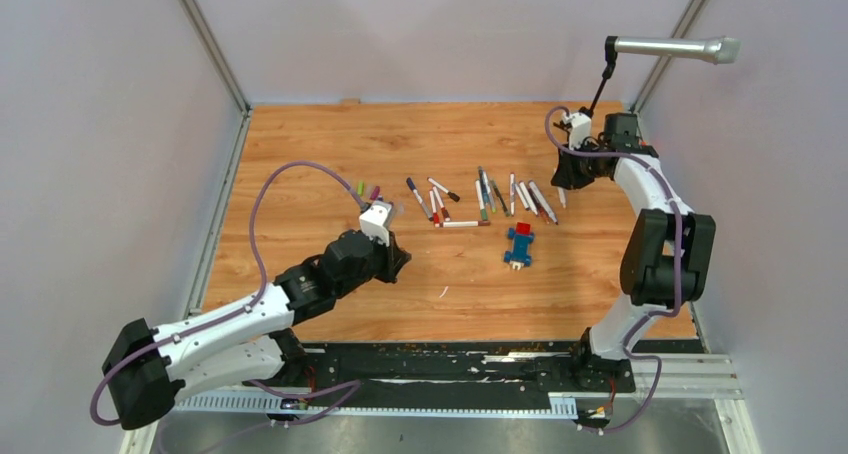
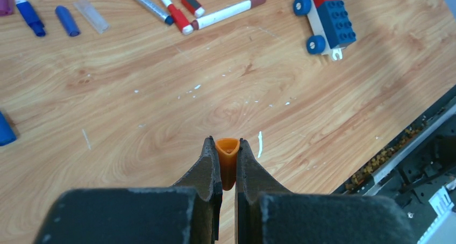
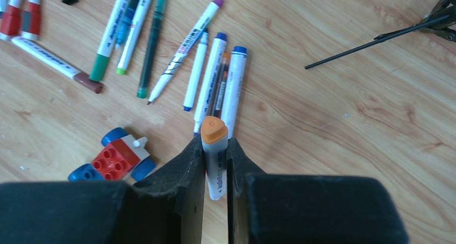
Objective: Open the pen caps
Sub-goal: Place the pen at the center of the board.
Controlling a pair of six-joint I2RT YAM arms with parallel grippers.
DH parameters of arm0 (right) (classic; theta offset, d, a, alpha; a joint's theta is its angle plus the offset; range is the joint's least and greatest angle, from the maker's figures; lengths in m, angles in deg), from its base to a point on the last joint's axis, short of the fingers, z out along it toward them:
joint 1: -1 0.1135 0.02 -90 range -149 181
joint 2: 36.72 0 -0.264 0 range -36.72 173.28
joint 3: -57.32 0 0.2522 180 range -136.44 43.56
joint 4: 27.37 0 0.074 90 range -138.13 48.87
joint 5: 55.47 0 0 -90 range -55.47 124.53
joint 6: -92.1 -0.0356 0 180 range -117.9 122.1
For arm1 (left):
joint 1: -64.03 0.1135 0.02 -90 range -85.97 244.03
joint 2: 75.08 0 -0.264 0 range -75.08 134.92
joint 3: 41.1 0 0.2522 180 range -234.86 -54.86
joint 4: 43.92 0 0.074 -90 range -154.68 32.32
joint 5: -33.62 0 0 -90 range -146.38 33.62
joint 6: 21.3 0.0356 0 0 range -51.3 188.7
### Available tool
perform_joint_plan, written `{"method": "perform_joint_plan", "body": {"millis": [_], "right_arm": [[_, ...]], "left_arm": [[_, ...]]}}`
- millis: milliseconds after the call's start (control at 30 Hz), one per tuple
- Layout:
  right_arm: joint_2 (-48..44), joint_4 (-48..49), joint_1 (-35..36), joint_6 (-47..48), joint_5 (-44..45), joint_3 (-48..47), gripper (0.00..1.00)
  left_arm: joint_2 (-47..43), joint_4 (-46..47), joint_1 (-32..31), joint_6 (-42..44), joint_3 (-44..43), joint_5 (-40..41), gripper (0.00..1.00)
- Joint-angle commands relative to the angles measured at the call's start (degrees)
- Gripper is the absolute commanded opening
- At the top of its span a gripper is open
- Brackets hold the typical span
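My left gripper needs to go down toward the left in its wrist view, to bare wood (image 2: 42, 110) beside the nearest blue cap, as the loose caps lie on that side.
My left gripper (image 2: 227, 145) is shut on an orange pen cap (image 2: 227, 160), held above the bare wood with its hollow end facing toward the camera. My right gripper (image 3: 215, 143) is shut on a white pen barrel (image 3: 215, 169) with an orange end (image 3: 213, 130), above a cluster of pens (image 3: 215, 77). Loose caps lie at far left of the left wrist view: three blue caps (image 2: 66, 21), a purple one and a clear one (image 2: 90, 15). In the top view the left gripper (image 1: 398, 260) is near the table's middle-left and the right gripper (image 1: 562, 182) is at back right.
A row of pens (image 1: 485, 199) lies across the table's middle. A blue-and-red toy block car (image 1: 518, 245) sits in front of them. A thin black rod (image 3: 376, 40) and a grey bar on a stand (image 1: 670, 47) are at back right. Walls close in left and right.
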Motion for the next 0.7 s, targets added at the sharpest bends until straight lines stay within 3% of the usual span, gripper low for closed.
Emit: {"method": "perform_joint_plan", "body": {"millis": [0, 667], "right_arm": [[4.47, -3.26, 0.13, 3.30, 4.31, -6.28, 0.08], [21.54, -11.77, 3.02, 3.90, 10.61, -19.50, 0.18]], "left_arm": [[-1.63, -0.92, 0.47, 1.57, 0.15, 2.53, 0.00], [-3.99, -2.45, 0.92, 1.31, 1.80, 4.44, 0.00]]}}
